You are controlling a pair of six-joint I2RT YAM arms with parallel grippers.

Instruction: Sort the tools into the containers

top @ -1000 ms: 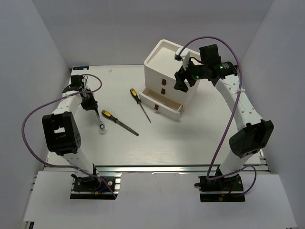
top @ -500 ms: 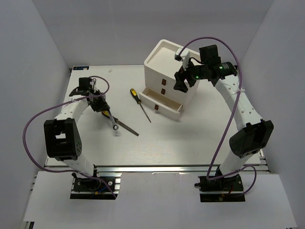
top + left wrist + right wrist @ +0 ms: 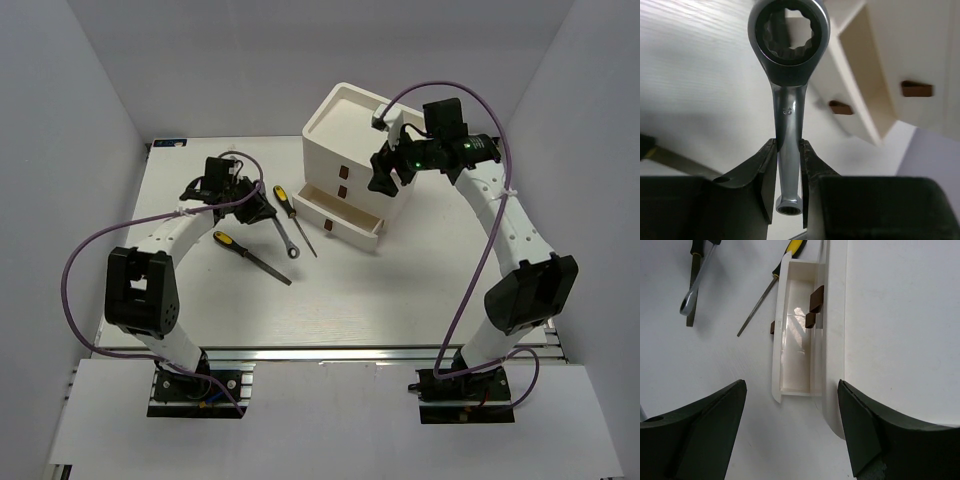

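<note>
I will next move my left gripper to the right in the top view, turn the wrench lengthwise over the open bottom drawer and let it go, because that drawer is empty.
My left gripper is shut on the shank of a grey metal wrench, held above the table with its ring end pointing toward the table's front, left of the drawers. In the left wrist view the wrench stands between the two pads, gripper. The white three-drawer box stands at the back, its bottom drawer pulled out and showing nothing inside. My right gripper hangs open by the box's front right corner. A yellow-and-black screwdriver and a yellow-handled file lie on the table.
The screwdriver's thin shaft lies just left of the open drawer. Two closed drawers with red-brown tabs sit above the open one. White walls enclose the table on three sides. The wrench's ring end shows in the right wrist view.
The left arm has swung right from the table's left side toward the drawer box, carrying the wrench. The right gripper has stayed open in nearly the same spot.
</note>
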